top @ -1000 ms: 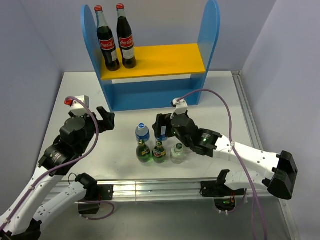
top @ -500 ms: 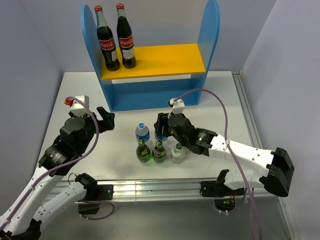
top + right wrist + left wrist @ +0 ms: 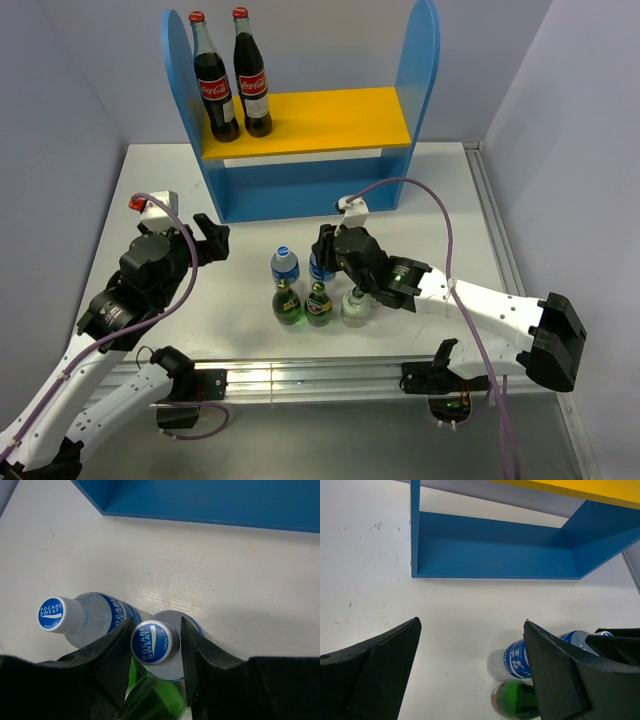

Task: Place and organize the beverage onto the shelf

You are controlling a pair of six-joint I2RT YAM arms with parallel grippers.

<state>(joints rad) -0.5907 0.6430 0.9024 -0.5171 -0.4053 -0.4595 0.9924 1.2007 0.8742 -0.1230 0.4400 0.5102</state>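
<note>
My right gripper should move up and outward next and let go of the water bottle on the yellow board's empty end (image 3: 382, 118), which is above and outward of the gripper.
The beverage stands in a cluster on the white table in front of the shelf (image 3: 300, 190). My right gripper (image 3: 157, 625) is shut on a blue-capped water bottle (image 3: 152, 642), its fingers pressed on either side of the cap. A second water bottle (image 3: 100, 617) stands just to its left, and a green glass bottle (image 3: 155, 700) lies below the jaws. From above, two green bottles (image 3: 288, 302) and a clear pale-capped one (image 3: 356, 303) form the front row, with the right gripper (image 3: 325, 250) over the back row. My left gripper (image 3: 471, 625) is open and empty, left of the cluster.
Two tall cola bottles (image 3: 215, 85) stand at the left end of the yellow upper board (image 3: 340, 115). The blue base (image 3: 495, 550) of the shelf holds nothing. Grey walls close in the table on the left, back and right.
My right gripper has dropped slightly over the right-hand water bottle and shut its jaws on the cap. The left arm has stayed still.
</note>
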